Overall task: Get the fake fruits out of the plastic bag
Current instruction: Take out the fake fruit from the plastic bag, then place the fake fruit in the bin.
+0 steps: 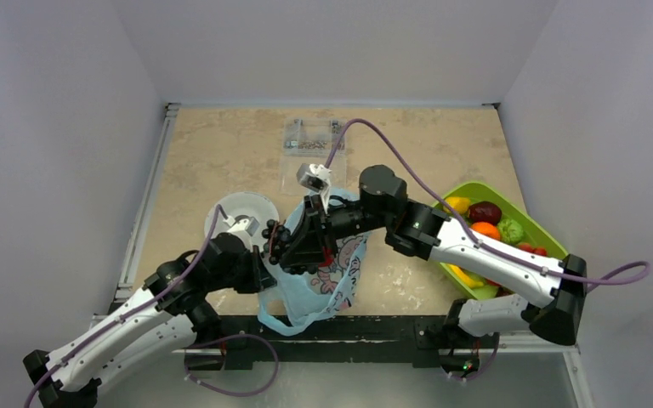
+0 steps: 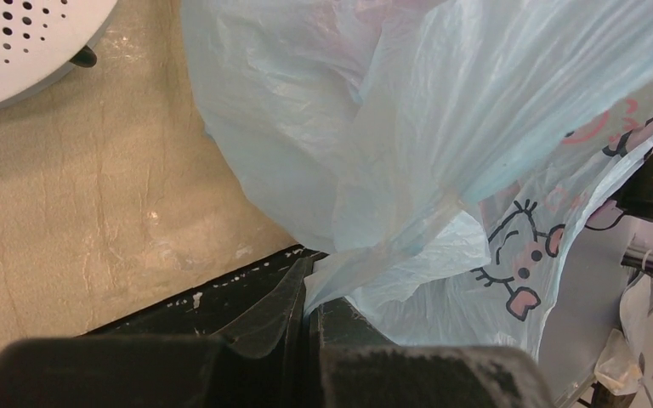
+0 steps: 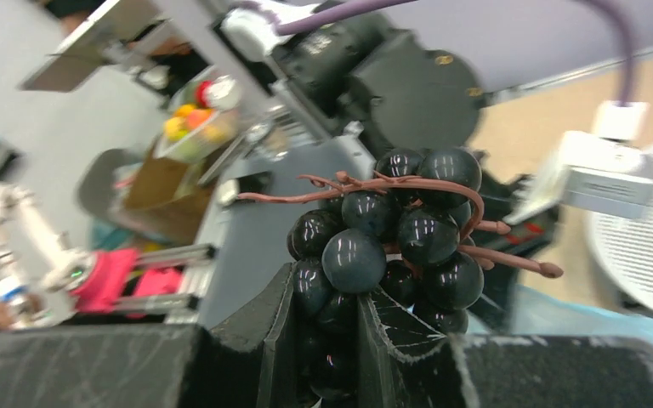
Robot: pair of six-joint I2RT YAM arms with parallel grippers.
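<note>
My right gripper needs to swing outward off the bag (image 1: 327, 285) next, then carry the grapes across and down over the other fruits in the lime-green tray (image 1: 544, 234).
The light-blue plastic bag (image 1: 327, 285) with a pink-and-black cartoon print lies at the table's near edge. My left gripper (image 1: 264, 270) is shut on a fold of it; in the left wrist view the bag (image 2: 408, 153) runs up from the closed jaws (image 2: 315, 310). My right gripper (image 1: 293, 242) hovers over the bag, shut on a bunch of dark purple grapes (image 1: 275, 246). In the right wrist view the grapes (image 3: 391, 229) with their brown stem sit clamped between the fingers (image 3: 327, 297). Other fake fruits, among them a plum (image 1: 485, 212) and an orange (image 1: 485, 229), lie in the lime-green tray (image 1: 544, 234).
A white perforated disc (image 1: 242, 211) lies left of the bag and shows in the left wrist view (image 2: 17, 42). A clear plastic box (image 1: 310, 136) stands at the back centre. The black front edge strip (image 1: 374, 327) runs under the bag. Grey walls enclose the table.
</note>
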